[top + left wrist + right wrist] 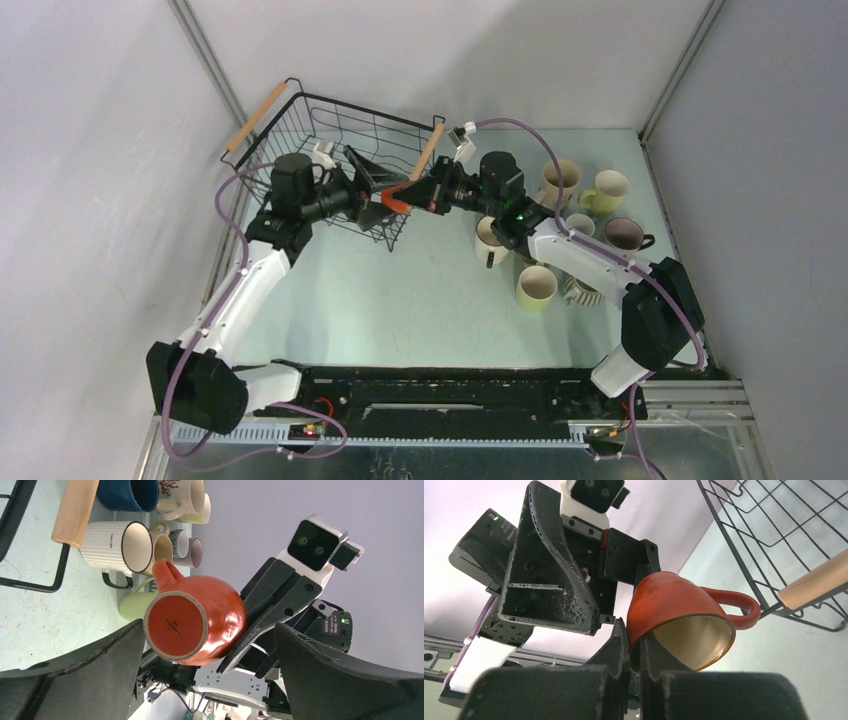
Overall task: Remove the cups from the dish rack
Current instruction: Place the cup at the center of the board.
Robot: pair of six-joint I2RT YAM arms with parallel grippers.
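My right gripper will move back down toward the pale cup and release, because there is bare tabletop beside the cup, below the gripper and to its right in the top view.
An orange cup (pixel 396 204) hangs in the air just outside the dish rack's (pixel 300 110) near right corner, between both grippers. My right gripper (pixel 636 639) is shut on the cup's rim (pixel 684 630), one finger inside its cream interior and one outside. In the left wrist view the cup's (pixel 192 622) base faces the camera, and my left gripper (pixel 209 630) stands wide open, its fingers (pixel 100 665) apart from the cup on both sides. In the top view the left gripper (pixel 376 195) faces the right gripper (pixel 413 193).
Several cups stand on the table to the right: cream (pixel 561 180), yellow (pixel 605 192), mauve (pixel 625 234), white (pixel 490 243), pale (pixel 536 287), striped (pixel 582 291). The rack's wooden handle (pixel 814 580) is close beside the held cup. Grey walls enclose the table.
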